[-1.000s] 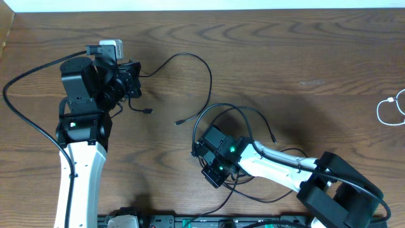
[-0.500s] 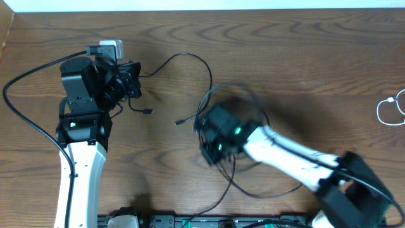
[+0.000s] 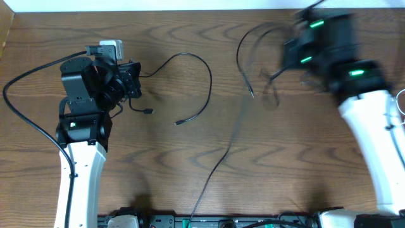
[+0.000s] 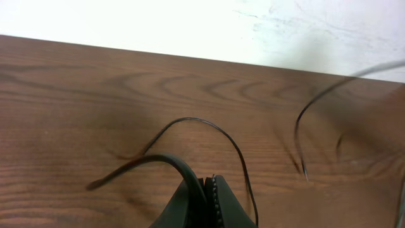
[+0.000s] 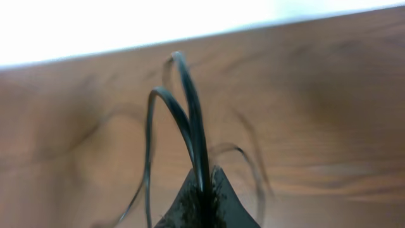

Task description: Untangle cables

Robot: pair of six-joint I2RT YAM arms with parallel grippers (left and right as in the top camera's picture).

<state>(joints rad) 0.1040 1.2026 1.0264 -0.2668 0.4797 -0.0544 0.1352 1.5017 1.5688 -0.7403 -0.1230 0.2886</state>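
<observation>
I will move my right gripper to the right in the overhead view next, toward the white cord, because the black cable it holds hangs clear of the cable of the left gripper.
One thin black cable (image 3: 201, 68) arcs across the table from my left gripper (image 3: 134, 81) to a small plug end at mid-table; it also shows in the left wrist view (image 4: 218, 132). My left gripper (image 4: 209, 183) is shut on this cable at the far left. My right gripper (image 3: 288, 54) is blurred at the far right, shut on a bunch of black cables (image 3: 248, 60) lifted above the table. In the right wrist view these cables (image 5: 190, 107) rise in loops from the shut jaws (image 5: 205, 180). A white cord (image 3: 391, 109) lies at the right edge.
A long black strand (image 3: 218, 161) trails from the lifted bunch down to the front edge of the table. A short black plug end (image 3: 144, 110) lies beside the left arm. The pale wall runs along the table's far edge (image 4: 190, 57).
My right gripper has swept from the front middle of the table up to the far right, carrying the bunch of black cables away from the left cable. The left arm has not moved.
</observation>
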